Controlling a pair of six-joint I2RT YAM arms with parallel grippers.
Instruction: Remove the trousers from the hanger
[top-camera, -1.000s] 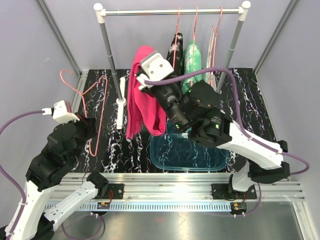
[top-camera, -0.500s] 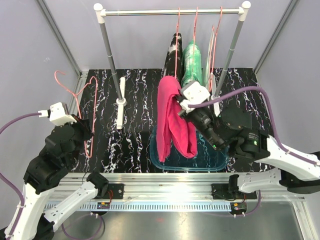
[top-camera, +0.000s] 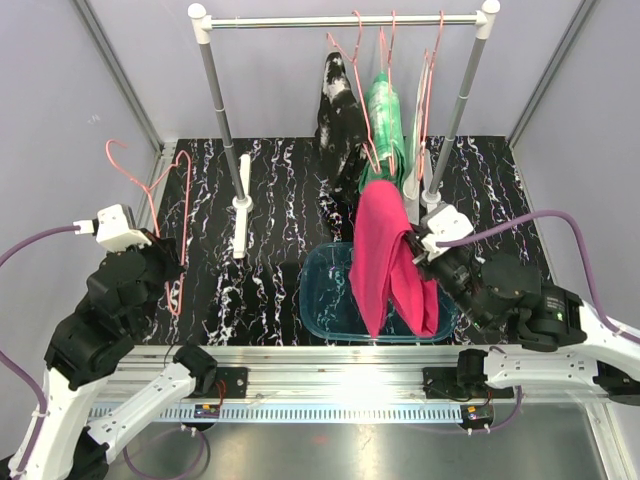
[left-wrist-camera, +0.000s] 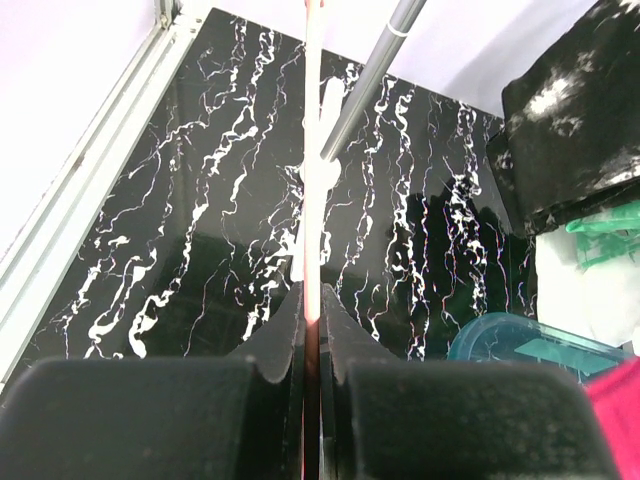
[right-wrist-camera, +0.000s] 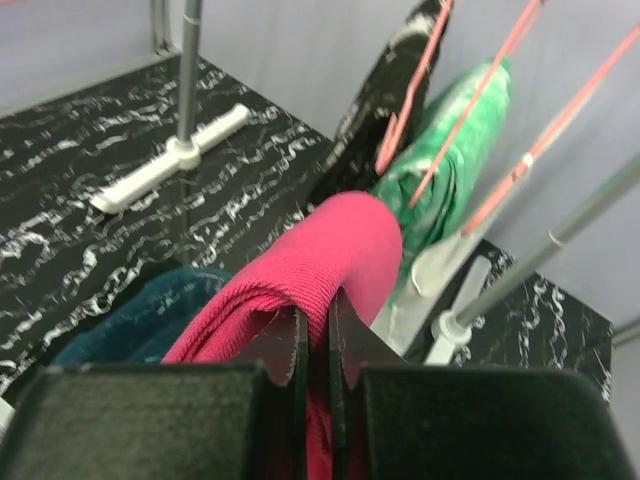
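The blue tub (top-camera: 325, 300) lies below my right gripper and to its left in the top view. My gripper will move down and across to release the magenta trousers (top-camera: 387, 260).
My right gripper (top-camera: 418, 243) is shut on the magenta trousers (top-camera: 387, 260) and holds them draped above the blue tub (top-camera: 325, 300); they also show in the right wrist view (right-wrist-camera: 320, 255), pinched between the fingers. The black trousers with white splashes (top-camera: 340, 110) and the green-and-white tie-dye trousers (top-camera: 385, 115) hang on pink hangers (top-camera: 372, 60) from the rail (top-camera: 340, 22). My left gripper (top-camera: 172, 262) is shut on a bare pink hanger (top-camera: 180, 200), seen as a pink wire in the left wrist view (left-wrist-camera: 313, 150).
The rack's two grey posts stand on white feet (top-camera: 241, 210) on the black marbled table. A white garment (top-camera: 412, 170) hangs by the right post (top-camera: 455, 100). Grey walls enclose the sides and back.
My right gripper has carried the magenta trousers from the rack's left side to the right and down over the blue tub. The hanging black trousers turned on the rail. My left gripper has barely moved with the hanger.
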